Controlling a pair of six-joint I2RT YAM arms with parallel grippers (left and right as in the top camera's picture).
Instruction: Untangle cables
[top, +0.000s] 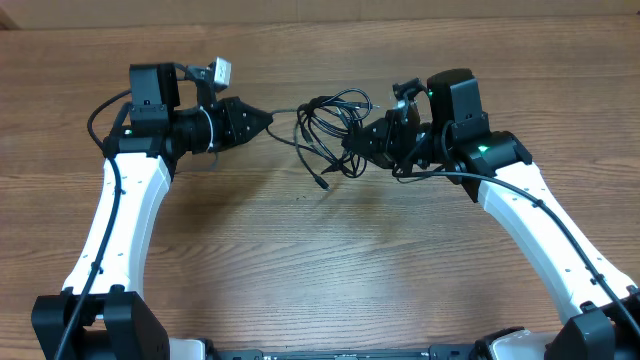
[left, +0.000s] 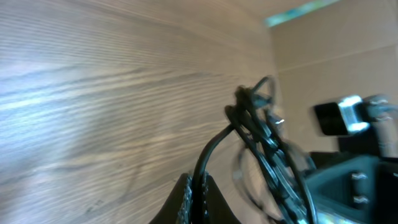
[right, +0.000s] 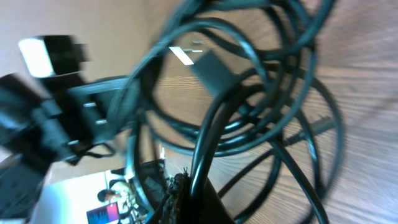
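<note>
The tangle (top: 332, 122) (left: 256, 127) hangs to the right of my left gripper in the overhead view, with my right gripper still holding it too and my left fingers pinching only a single strand, so once my right gripper lets go, the whole cable will slip out of my left gripper and drop onto the clear table.
The cables (top: 327, 128) are a tangle of thin black loops between my two grippers, held up off the wood table. My left gripper (top: 266, 118) is shut on one black strand; in the left wrist view the strand (left: 214, 146) rises from between the fingertips (left: 198, 193) toward the tangle. My right gripper (top: 352, 147) is shut on another strand on the tangle's right side; the right wrist view shows that strand (right: 205, 140) pinched between the fingers (right: 189, 186), with several loops and a silver-tipped plug (right: 186, 55) beyond. A loose plug end (top: 322, 184) hangs near the table.
The wood table (top: 330, 260) spreads below both arms. The right arm's own thick black wire (top: 500, 185) runs along its white link. A cardboard wall (left: 329, 37) stands behind the table.
</note>
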